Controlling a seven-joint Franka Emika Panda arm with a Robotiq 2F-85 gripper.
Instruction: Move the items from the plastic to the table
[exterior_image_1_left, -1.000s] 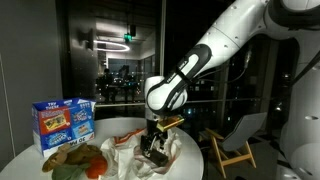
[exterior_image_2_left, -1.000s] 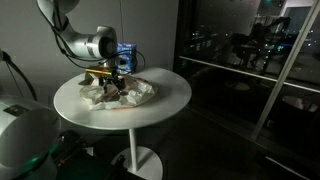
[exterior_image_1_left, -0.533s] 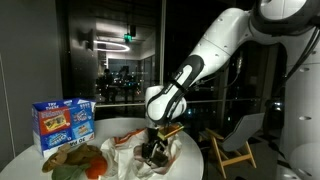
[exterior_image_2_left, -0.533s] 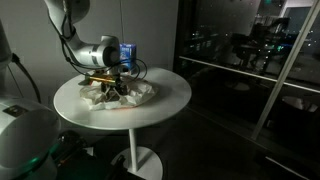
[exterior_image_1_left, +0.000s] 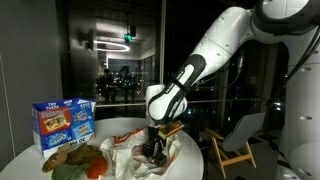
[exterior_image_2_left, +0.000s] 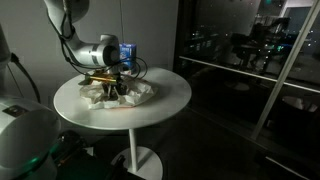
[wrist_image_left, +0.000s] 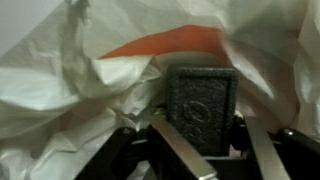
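Observation:
The dark block (wrist_image_left: 201, 98) stands between my fingers, so next I should lift my gripper, move it over the green and brown food items, lower it and let go of the block.
A crumpled white plastic sheet (exterior_image_1_left: 122, 160) lies on the round white table (exterior_image_1_left: 190, 152); it also shows in an exterior view (exterior_image_2_left: 141, 92) and fills the wrist view (wrist_image_left: 60, 95). My gripper (exterior_image_1_left: 153, 151) is down in the plastic and points straight down. In the wrist view the fingers (wrist_image_left: 203, 130) are on both sides of a dark textured block (wrist_image_left: 201, 98) that stands between them. An orange band is printed on the plastic just behind the block. The fingers show in both exterior views (exterior_image_2_left: 112, 90).
A blue snack box (exterior_image_1_left: 63, 122) stands upright at the back of the table; it also shows behind the arm (exterior_image_2_left: 127, 52). Green and brown food items (exterior_image_1_left: 78, 160) lie beside the plastic. A wooden chair (exterior_image_1_left: 235, 140) stands off the table's far side.
The arm came down a little into the plastic between one second and half a second ago. Since then it has begun to rise again.

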